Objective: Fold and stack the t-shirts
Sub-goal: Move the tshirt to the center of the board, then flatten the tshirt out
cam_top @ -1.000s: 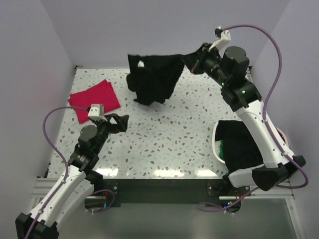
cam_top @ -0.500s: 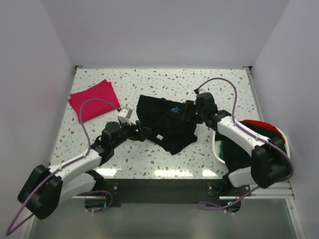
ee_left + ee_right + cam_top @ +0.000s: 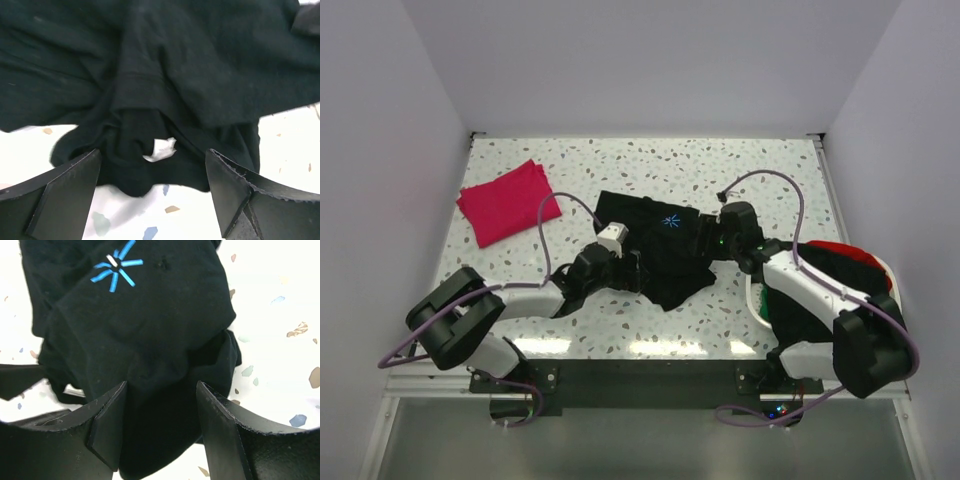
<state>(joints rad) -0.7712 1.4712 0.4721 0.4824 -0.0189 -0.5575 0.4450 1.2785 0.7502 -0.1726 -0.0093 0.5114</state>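
The collar is just ahead of my open fingers, past the white label (image 3: 161,149), so I will lower my left gripper outward and close it on that collar's edge (image 3: 139,104).
A large black t-shirt (image 3: 660,250) lies crumpled on the middle of the table, its blue star print (image 3: 116,267) facing up. My right gripper (image 3: 707,240) is low over its right side. In the right wrist view this gripper (image 3: 162,407) is open, with black cloth lying between its fingers (image 3: 107,425). My left gripper (image 3: 625,268) is at the shirt's near-left edge. There it (image 3: 152,172) stands open, and the collar and a white label (image 3: 161,149) lie just ahead of its fingers (image 3: 240,195). A magenta-pink t-shirt (image 3: 505,203) lies folded at the far left.
A white basket (image 3: 752,290) at the right edge holds more shirts: black (image 3: 810,300), red (image 3: 840,252) and a bit of green (image 3: 767,293). The right arm reaches across its near side. White walls enclose the speckled table (image 3: 620,160) on three sides.
The right gripper carried the black shirt down from the air at the back onto the table's middle and opened. The left arm moved right to the shirt's near-left edge.
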